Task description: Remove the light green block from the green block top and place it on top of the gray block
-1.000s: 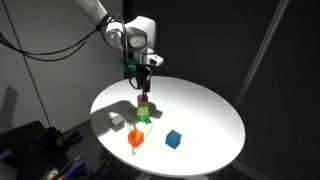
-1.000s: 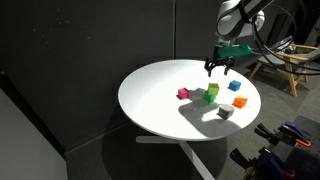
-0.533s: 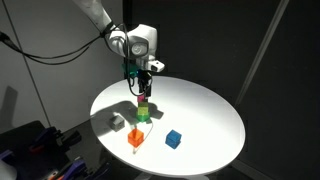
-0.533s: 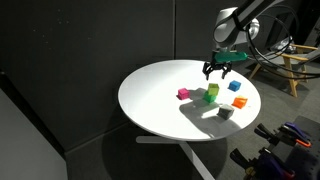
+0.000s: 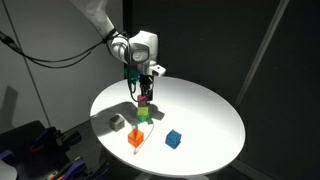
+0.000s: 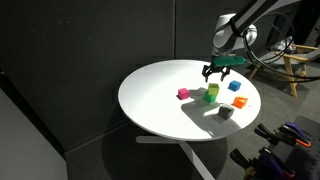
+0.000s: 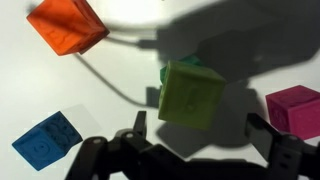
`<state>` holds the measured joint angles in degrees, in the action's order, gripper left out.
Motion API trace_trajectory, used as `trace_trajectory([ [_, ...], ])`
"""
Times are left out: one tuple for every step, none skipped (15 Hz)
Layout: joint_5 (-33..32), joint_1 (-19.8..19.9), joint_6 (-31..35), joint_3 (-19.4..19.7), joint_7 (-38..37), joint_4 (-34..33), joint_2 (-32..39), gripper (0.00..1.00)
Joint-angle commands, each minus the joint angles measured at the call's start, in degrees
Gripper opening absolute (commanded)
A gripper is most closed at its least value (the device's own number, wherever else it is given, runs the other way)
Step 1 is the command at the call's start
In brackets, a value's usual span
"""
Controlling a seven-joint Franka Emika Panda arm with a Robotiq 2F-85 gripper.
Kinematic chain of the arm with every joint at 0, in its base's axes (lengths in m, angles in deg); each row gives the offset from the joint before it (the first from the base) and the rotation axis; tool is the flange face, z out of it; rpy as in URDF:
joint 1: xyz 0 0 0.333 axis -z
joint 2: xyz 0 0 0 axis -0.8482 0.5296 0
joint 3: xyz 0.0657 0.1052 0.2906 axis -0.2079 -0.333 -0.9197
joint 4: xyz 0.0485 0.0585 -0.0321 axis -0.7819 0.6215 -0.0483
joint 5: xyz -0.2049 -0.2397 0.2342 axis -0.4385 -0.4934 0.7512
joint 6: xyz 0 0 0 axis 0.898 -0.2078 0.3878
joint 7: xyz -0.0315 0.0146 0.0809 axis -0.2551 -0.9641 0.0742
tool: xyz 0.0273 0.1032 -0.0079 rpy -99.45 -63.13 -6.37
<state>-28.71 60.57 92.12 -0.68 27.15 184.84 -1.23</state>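
My gripper is open, and the light green block already lines up with the gap between its fingers. Its open fingers should go down next, beside opposite sides of the light green block.
The light green block [image 7: 192,95] sits on top of the green block [image 7: 178,70], whose edge shows beneath it in the wrist view. The stack stands near the middle of the round white table in both exterior views [image 5: 142,110] [image 6: 213,90]. The green block [image 6: 211,98] is the lower cube. The gray block [image 5: 117,121] [image 6: 226,113] lies apart on the table and is out of the wrist view. My gripper [image 7: 200,128] [image 5: 142,88] [image 6: 213,72] is open and empty, just above the stack, with its fingers still higher than the top of the light green block.
An orange block [image 7: 68,25] [image 5: 135,138], a blue block [image 7: 47,140] [image 5: 173,139] and a magenta block [image 7: 295,110] [image 6: 183,93] lie around the stack. The round white table [image 5: 210,110] has a dark surround, and a chair [image 6: 290,62] stands behind it.
My gripper has moved down and slightly sideways toward the stack, staying open. The blocks have not moved.
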Motion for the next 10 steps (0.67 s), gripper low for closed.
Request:
trace_trajectory([
  [1.3, -0.1, 1.1, 0.4, 0.0, -1.2, 1.5, 1.00],
  [1.3, -0.1, 1.4, 0.5, 0.0, -1.2, 1.8, 1.00],
  [1.3, -0.1, 1.6, 0.5, 0.0, -1.1, 2.0, 1.00],
  [1.3, -0.2, 1.8, 0.5, -0.1, -1.1, 2.2, 1.00],
  [1.3, -0.2, 2.0, 0.5, -0.1, -1.0, 2.3, 1.00],
  [1.3, -0.2, 2.2, 0.6, -0.1, -1.0, 2.4, 1.00],
  [1.3, -0.2, 2.5, 0.6, -0.1, -0.9, 2.5, 1.00],
  [1.2, -0.2, 2.7, 0.6, 0.0, -0.8, 2.6, 1.00],
  [1.2, -0.3, 2.9, 0.7, -0.1, -0.8, 2.7, 1.00],
  [1.2, -0.3, 3.1, 0.7, 0.0, -0.7, 2.8, 1.00],
])
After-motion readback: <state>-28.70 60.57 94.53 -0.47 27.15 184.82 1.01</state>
